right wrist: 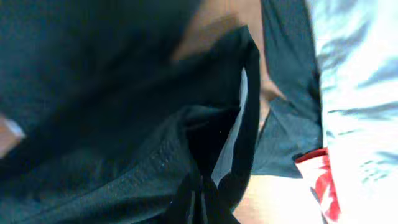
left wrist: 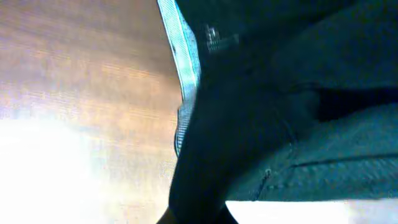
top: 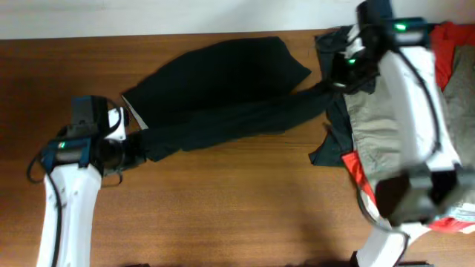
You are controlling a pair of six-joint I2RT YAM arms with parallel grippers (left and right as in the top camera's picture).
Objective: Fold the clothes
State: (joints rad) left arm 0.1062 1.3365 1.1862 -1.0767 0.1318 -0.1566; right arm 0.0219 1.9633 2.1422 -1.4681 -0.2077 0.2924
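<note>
The pinched end of the garment is still held up off the table, with the whitish lining strip (top: pixel 133 115) (left wrist: pixel 184 65) beyond the fingers. So my left gripper should lower that end next, short of the strip, and release it there.
The black garment (top: pixel 223 96) lies stretched across the table from lower left to upper right. A whitish lining strip (top: pixel 133 115) shows at its left edge and also in the left wrist view (left wrist: pixel 185 62). My left gripper (top: pixel 133 144) is shut on the garment's left end; the dark fabric (left wrist: pixel 261 124) runs down between the jaws (left wrist: pixel 199 214). My right gripper (top: pixel 334 80) is shut on the garment's right end, and the right wrist view shows a bunched fold (right wrist: pixel 124 124) pinched at the fingertips (right wrist: pixel 199 208). The fingers themselves are mostly hidden by cloth.
Khaki-grey shorts (top: pixel 378 126) lie at the right under my right arm, seen pale in the right wrist view (right wrist: pixel 354 93). A red garment (top: pixel 453 44) lies beneath them at the far right, with red edges (right wrist: pixel 323 183) showing. The wooden table (top: pixel 223 200) shows in front.
</note>
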